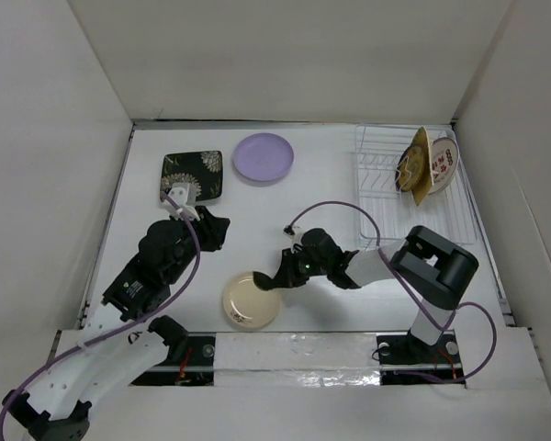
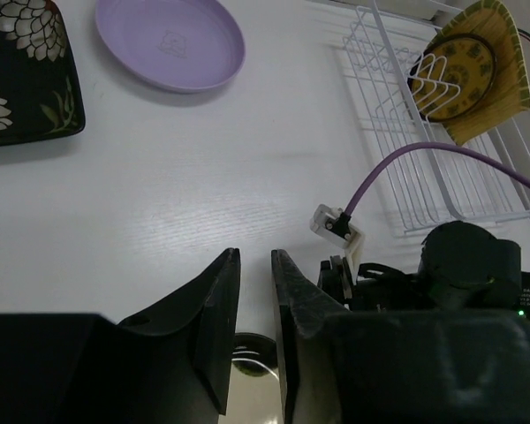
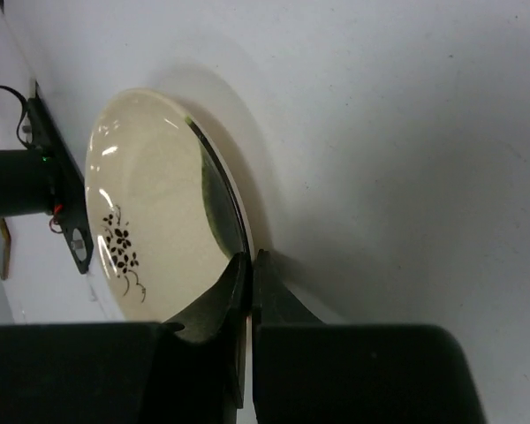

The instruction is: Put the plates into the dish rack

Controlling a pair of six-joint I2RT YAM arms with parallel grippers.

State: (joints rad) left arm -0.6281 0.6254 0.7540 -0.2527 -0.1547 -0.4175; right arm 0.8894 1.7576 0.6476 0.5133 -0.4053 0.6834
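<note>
My right gripper should next lift outward and across to release in the dish rack's slots (image 1: 392, 172) beside the brown-gold plate, because the slots are to the gripper's right in the top view.
A cream plate (image 1: 251, 301) (image 3: 146, 221) with a small black flower sprig lies near the front of the table. My right gripper (image 1: 274, 280) (image 3: 250, 258) is shut on its right rim, one finger inside and one outside. My left gripper (image 1: 213, 230) (image 2: 256, 256) hovers left of it, jaws a narrow gap apart with nothing between them. The round lilac plate (image 1: 264, 157) (image 2: 170, 44) and the black floral square plate (image 1: 192, 175) (image 2: 22, 79) lie flat at the back. The white wire dish rack (image 1: 386, 197) (image 2: 397, 132) stands at the back right.
In the rack's far end stand a yellow woven plate (image 1: 420, 165) (image 2: 499, 62), a white plate with red marks (image 1: 444, 165) and a brown-gold one (image 1: 407, 170). White walls enclose the table. Purple cables loop over both arms.
</note>
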